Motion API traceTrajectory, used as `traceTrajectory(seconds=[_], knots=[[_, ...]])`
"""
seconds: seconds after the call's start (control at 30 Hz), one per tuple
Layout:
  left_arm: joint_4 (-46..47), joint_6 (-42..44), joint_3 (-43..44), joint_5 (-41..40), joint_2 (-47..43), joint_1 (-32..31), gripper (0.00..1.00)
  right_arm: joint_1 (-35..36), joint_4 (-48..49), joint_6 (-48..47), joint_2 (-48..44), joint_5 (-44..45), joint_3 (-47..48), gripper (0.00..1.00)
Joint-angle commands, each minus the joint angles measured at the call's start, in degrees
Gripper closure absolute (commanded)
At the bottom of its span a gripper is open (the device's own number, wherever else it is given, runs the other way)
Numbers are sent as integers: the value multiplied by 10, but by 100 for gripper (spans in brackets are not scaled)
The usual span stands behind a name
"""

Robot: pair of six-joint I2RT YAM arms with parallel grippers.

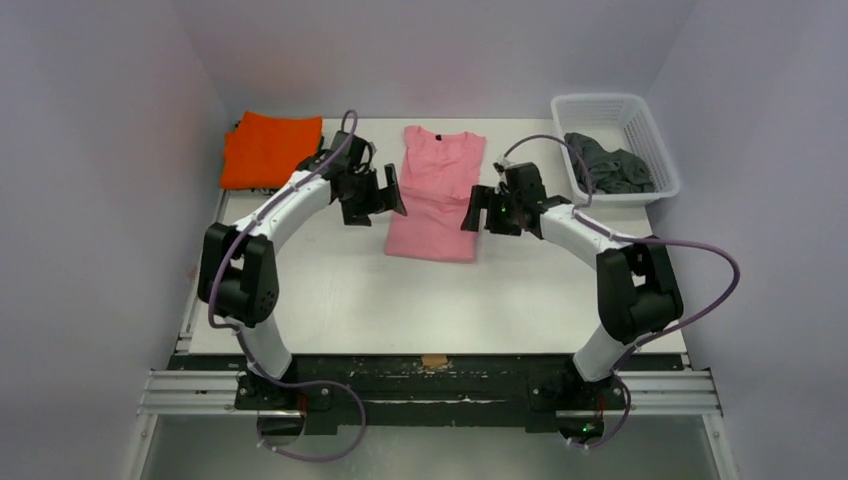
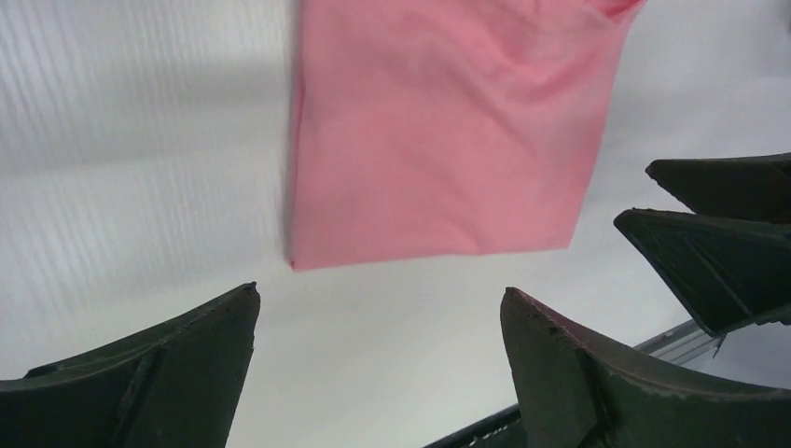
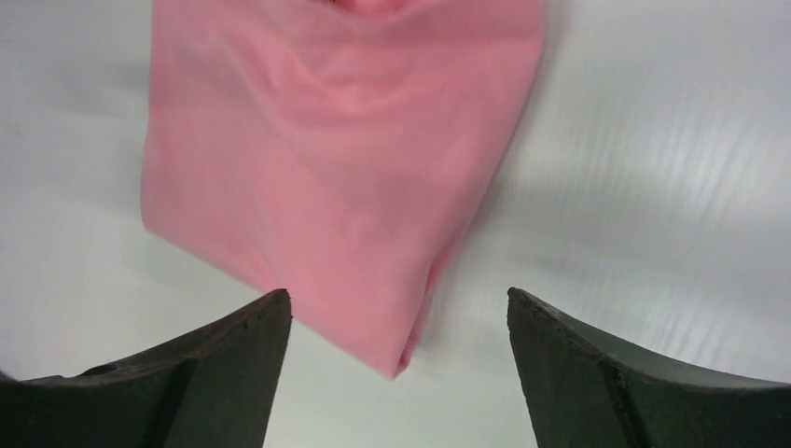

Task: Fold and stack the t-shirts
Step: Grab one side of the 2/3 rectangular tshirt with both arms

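Observation:
I need to move my left gripper back and down next and close it there, because the pink t-shirt's near corner on the orange shirt's side is below.
A pink t-shirt [image 1: 437,193] lies flat on the white table, folded lengthwise into a narrow strip, collar at the far end. It shows in the left wrist view [image 2: 438,131] and the right wrist view [image 3: 345,159]. My left gripper [image 1: 384,197] hovers open and empty just left of the shirt. My right gripper [image 1: 478,212] hovers open and empty just right of it, and also shows in the left wrist view [image 2: 690,205]. A folded orange t-shirt [image 1: 270,148] lies at the far left on darker cloth. Dark grey shirts [image 1: 607,165] sit in the basket.
A white mesh basket [image 1: 660,150] stands at the far right corner. Purple-grey walls close in the table on three sides. A black rail [image 1: 430,370] runs along the near edge.

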Motion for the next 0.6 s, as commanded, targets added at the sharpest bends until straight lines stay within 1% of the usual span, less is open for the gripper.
traceTrajectory(seconds=[0.0, 0.1, 0.2, 0.27, 0.37, 0.47, 0.57], knots=[[46, -28, -124, -6, -54, 5, 6, 62, 11, 13, -44, 3, -75, 20], [67, -43, -162, 3, -50, 5, 16, 86, 33, 31, -57, 16, -117, 27], [63, -54, -167, 4, -23, 5, 28, 87, 71, 41, -51, 17, -146, 34], [70, -58, -173, 14, -6, 5, 35, 87, 77, 39, -41, 28, -151, 39], [84, -64, -181, 17, 6, 4, 40, 87, 97, 39, -35, 41, -163, 42], [91, -66, -178, 25, 25, 2, 48, 87, 116, 37, -31, 49, -169, 45], [92, -69, -170, 27, 46, -3, 54, 87, 120, 35, -21, 47, -169, 50]])
